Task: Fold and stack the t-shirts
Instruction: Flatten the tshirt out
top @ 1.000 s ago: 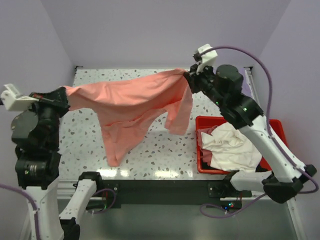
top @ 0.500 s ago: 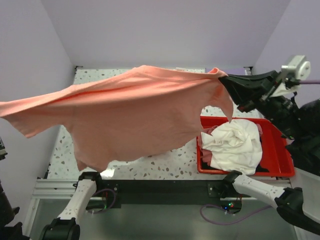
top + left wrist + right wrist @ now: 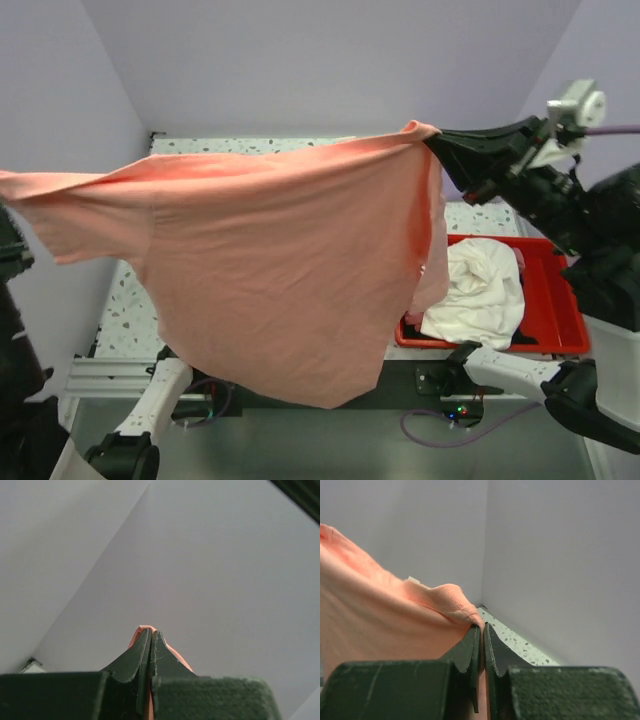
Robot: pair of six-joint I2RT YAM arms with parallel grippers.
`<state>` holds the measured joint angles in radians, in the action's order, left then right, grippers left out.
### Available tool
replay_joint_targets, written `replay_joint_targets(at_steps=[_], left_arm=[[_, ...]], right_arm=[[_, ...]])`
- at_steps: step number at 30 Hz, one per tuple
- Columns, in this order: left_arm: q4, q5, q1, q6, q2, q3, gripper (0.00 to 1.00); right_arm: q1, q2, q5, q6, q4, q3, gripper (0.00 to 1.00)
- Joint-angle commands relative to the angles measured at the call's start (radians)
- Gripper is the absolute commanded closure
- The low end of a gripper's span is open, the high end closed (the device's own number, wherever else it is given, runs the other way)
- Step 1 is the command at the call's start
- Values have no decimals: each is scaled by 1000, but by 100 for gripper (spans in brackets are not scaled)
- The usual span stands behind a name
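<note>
I will next lower my right gripper outward and to the left in the top view and let go while still well above the table (image 3: 290,143), because the t-shirt (image 3: 270,260) hangs spread out.
The salmon-pink t-shirt (image 3: 270,260) hangs spread wide in the air, high above the table, and hides most of it. My right gripper (image 3: 432,141) is shut on its upper right corner; the wrist view shows the cloth (image 3: 395,615) pinched between the jaws of my right gripper (image 3: 482,626). My left gripper (image 3: 151,631) is shut on a bit of pink cloth (image 3: 142,628); in the top view it is out of frame at the left edge. A cream-white tee (image 3: 480,290) lies bunched in the red bin (image 3: 560,300), with dark cloth under it.
The speckled table (image 3: 250,145) shows along its far edge, at the left front and behind the red bin. The red bin stands at the right front. Lavender walls close in behind and on both sides.
Both arms have pulled up and apart, lifting the pink shirt off the table and stretching it wide. In the last half second the shirt's lower edge has swung down toward the front.
</note>
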<state>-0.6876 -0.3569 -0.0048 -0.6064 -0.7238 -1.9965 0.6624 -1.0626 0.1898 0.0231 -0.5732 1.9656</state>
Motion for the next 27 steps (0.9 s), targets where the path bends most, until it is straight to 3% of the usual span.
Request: replay_joint_targets(at_steps=[1, 4, 7, 10, 11, 12, 13, 14, 15, 16, 17, 20, 21, 24, 27], left_arm=[[94, -85, 5, 31, -124, 155, 100], [154, -174, 5, 24, -218, 292, 100], [160, -336, 5, -73, -389, 361, 100], [252, -297, 5, -26, -613, 423, 100], [219, -271, 34, -15, -764, 380, 100], [156, -269, 40, -56, -848, 334, 90], [19, -274, 54, -85, -996, 285, 77], [-28, -266, 60, -104, -1055, 204, 61], [-65, -260, 65, -128, -1104, 171, 25], [-97, -255, 66, -133, -1140, 151, 9], [-93, -235, 66, -130, -1169, 145, 0], [-17, -197, 66, -121, -1110, 247, 0], [14, -183, 66, -115, -1082, 289, 0], [123, -116, 65, -102, -964, 453, 0], [177, -42, 65, -105, -869, 577, 0]], right_arm=[[-3, -172, -185, -17, 24, 6, 98], [-13, -290, -255, -69, 50, 4, 97], [-116, -545, -192, -29, 99, 16, 96], [-222, -753, -43, 17, 110, 111, 91], [-248, -896, 12, 17, 114, 137, 89], [-253, -963, 42, 5, 108, 203, 84], [-257, -1044, 68, -47, 89, 252, 57], [-256, -1179, 69, -58, 55, 315, 42], [-257, -1256, 69, -60, 11, 467, 26], [-259, -1308, 59, -64, -72, 536, 5], [-257, -1347, 44, -61, -98, 582, 1], [-257, -1326, 13, -58, -68, 509, 1], [-257, -1241, 13, -49, 22, 355, 1], [-257, -1108, 4, -34, 133, 97, 1], [-256, -995, 16, 11, 161, -32, 1]])
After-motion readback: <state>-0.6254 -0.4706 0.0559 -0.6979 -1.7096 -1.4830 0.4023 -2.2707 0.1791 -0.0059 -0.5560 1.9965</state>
